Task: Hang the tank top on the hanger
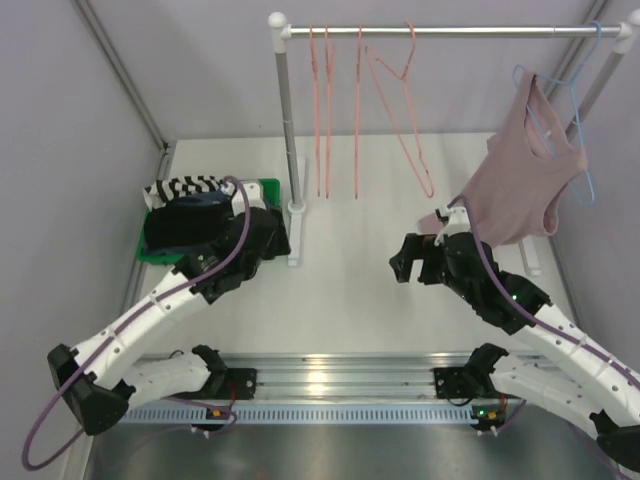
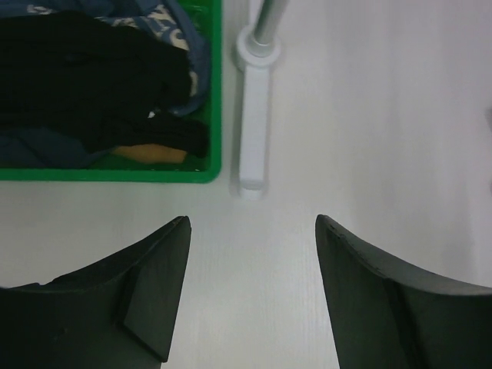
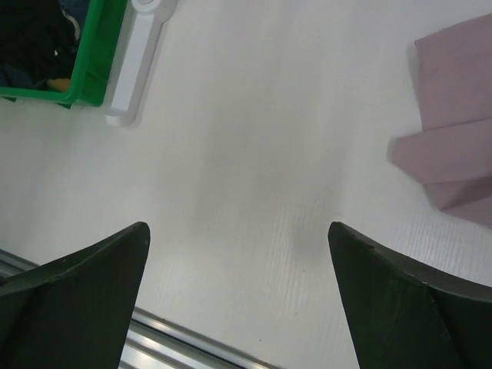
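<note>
My left gripper moves outward and down onto the black tank top's rack-side end [image 2: 175,86] next. That end lies outward of the gripper and below, uncovered atop the printed clothes.
The black tank top [image 1: 180,230] lies crumpled in a green bin [image 1: 268,186] at the left, and in the left wrist view the tank top [image 2: 84,77] fills the bin's top left. Several salmon-pink wire hangers [image 1: 327,110] hang bare from the rail at the back; one hanger [image 1: 403,140] is tilted. My left gripper [image 1: 266,233] [image 2: 252,223] stands open over bare table, just right of the bin and short of the rack's foot. My right gripper [image 1: 408,262] [image 3: 238,231] is open wide over the table's middle right, with nothing in it.
The bin [image 2: 108,174] also holds striped and dark blue printed clothes. A white rack foot [image 2: 254,115] [image 3: 138,54] runs beside it. A dusty-pink tank top [image 1: 520,180] [image 3: 457,154] hangs on a light blue hanger [image 1: 582,160] at the right. Grey walls close in on both sides.
</note>
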